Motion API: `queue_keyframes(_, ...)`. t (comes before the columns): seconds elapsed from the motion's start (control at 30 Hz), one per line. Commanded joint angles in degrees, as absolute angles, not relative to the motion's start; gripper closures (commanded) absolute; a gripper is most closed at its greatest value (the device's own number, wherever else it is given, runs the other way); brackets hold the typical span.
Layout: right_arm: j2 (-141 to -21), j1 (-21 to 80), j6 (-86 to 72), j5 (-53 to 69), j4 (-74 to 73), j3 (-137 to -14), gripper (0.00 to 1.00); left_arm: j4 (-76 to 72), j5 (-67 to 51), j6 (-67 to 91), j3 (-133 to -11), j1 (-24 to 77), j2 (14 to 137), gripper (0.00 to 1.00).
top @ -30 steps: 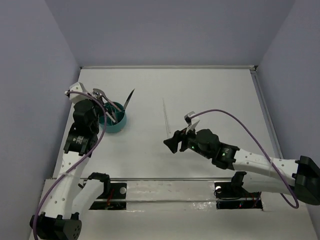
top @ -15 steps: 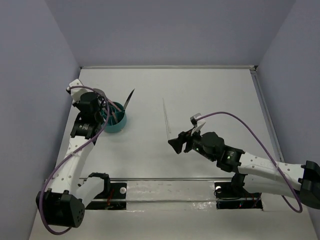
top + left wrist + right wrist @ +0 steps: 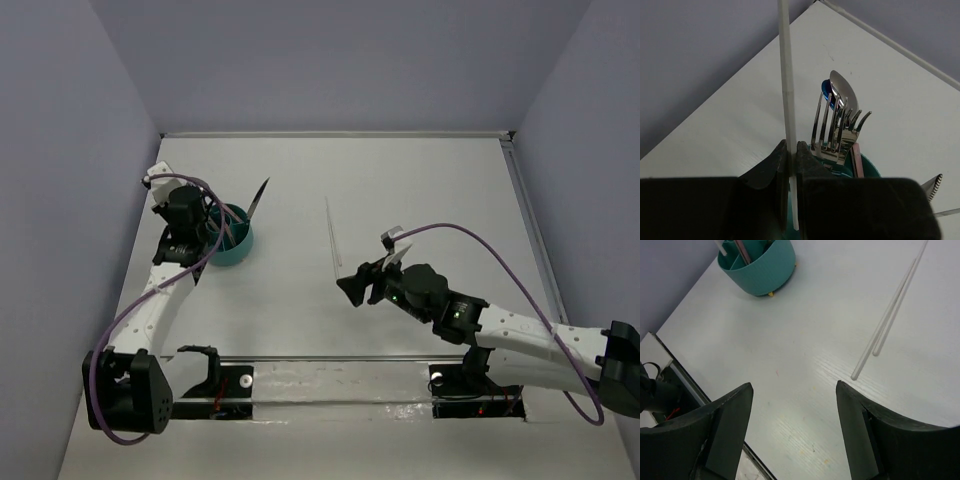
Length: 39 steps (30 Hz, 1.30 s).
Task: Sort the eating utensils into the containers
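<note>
My right gripper first reaches outward and down next, to close on the near end of one pale thin stick [image 3: 857,372], which juts past its neighbor.
The teal cup [image 3: 234,246] stands at the left of the table and holds forks [image 3: 837,132], a silver spoon [image 3: 844,92], a blue spoon [image 3: 827,91] and a pink-handled piece [image 3: 857,161]. A serrated knife [image 3: 259,197] leans out of its far right side. My left gripper [image 3: 195,222] is over the cup's left side, shut on a slim white stick [image 3: 786,90] that stands upright, its lower end down at the cup's rim [image 3: 871,166]. Two pale thin sticks [image 3: 332,236] lie on the table's middle. My right gripper [image 3: 356,287] is open and empty just below them; they also show in the right wrist view [image 3: 892,312].
The left wall is close to the left of the cup. The table's near edge with a dark rail [image 3: 677,382] lies below my right gripper [image 3: 795,390]. The cup also shows in the right wrist view [image 3: 760,267] at top left.
My left gripper has moved down over the cup's left side with the white stick. My right gripper shifted slightly right, then held still.
</note>
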<state>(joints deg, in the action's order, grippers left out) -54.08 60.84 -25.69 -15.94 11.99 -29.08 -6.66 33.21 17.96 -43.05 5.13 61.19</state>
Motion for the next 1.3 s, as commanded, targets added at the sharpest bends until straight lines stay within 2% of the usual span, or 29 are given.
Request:
queue_keyframes(0.0,-54.58,61.17,-25.14,-17.84,13.36,-29.27,0.27,-11.16,31.73,18.28,-42.54,4.83,63.36,1.0)
queue_keyframes(0.1,-55.37,61.17,-25.14,-18.54,13.1,-29.53,0.27,-10.98,32.17,18.63,-42.37,4.83,63.37,1.0)
queue_keyframes(0.2,-56.51,61.17,-25.49,-19.16,12.92,-29.97,0.27,-10.55,31.65,19.16,-42.53,4.83,63.98,0.85)
queue_keyframes(0.23,-57.47,61.17,-25.66,-19.25,12.83,-30.14,0.27,-10.2,31.29,19.6,-42.89,4.83,64.33,0.75)
queue_keyframes(0.27,-57.92,61.17,-25.66,-19.25,12.66,-30.32,0.27,-9.33,30.85,19.77,-43.15,4.83,64.94,0.7)
queue_keyframes(0.5,-61.26,60.65,-26.89,-20.83,10.64,-31.9,0.28,-8.44,29.01,22.06,-43.33,4.83,60.92,0.42)
queue_keyframes(0.6,-62.48,60.64,-27.6,-21.0,9.76,-32.52,0.29,-8.79,27.17,22.85,-42.89,4.83,57.41,0.34)
queue_keyframes(0.7,-63.8,60.12,-28.47,-22.23,8.09,-33.48,0.34,-9.14,25.58,23.46,-42.72,4.83,53.28,0.33)
queue_keyframes(0.83,-68.46,58.19,-29.97,-23.03,5.1,-35.77,0.44,-10.72,22.07,23.38,-41.75,4.83,48.17,0.33)
queue_keyframes(1.27,-87.96,53.96,-29.27,-22.15,-5.0,-50.0,0.55,-8.27,6.61,26.72,-42.45,6.94,38.76,0.33)
